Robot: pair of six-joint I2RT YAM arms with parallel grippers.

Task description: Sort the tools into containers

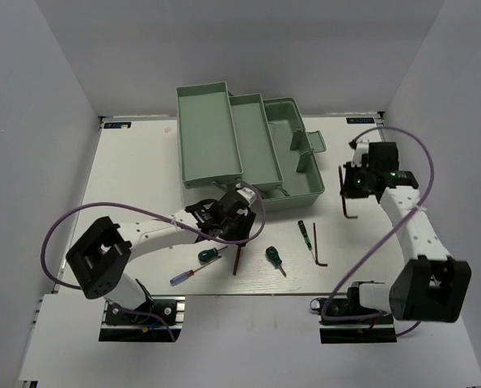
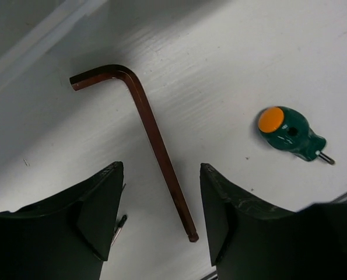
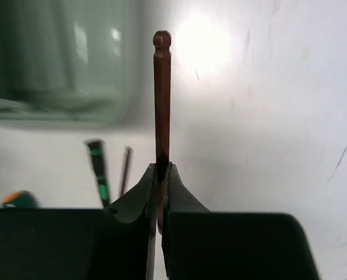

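The hex key's long arm lies below the open fingers, so my left gripper moves down toward the table next and closes across the middle of that arm.
A dark L-shaped hex key (image 2: 156, 137) lies on the white table, its long arm running between the fingers of my open left gripper (image 2: 161, 170), which hovers over it without touching; it also shows in the top view (image 1: 238, 260) below that gripper (image 1: 234, 228). My right gripper (image 3: 162, 168) is shut on a second hex key (image 3: 161, 87), held off the table right of the mint-green toolbox (image 1: 248, 149); the top view shows this gripper (image 1: 356, 187) and key (image 1: 350, 208). A third hex key (image 1: 318, 246) lies on the table.
Two stubby green screwdrivers (image 1: 210, 254) (image 1: 274, 257), a blue/red one (image 1: 187, 275) and a thin black-green one (image 1: 305, 234) lie in front of the toolbox. One stubby green screwdriver (image 2: 290, 131) lies right of my left fingers. The toolbox trays stand folded open.
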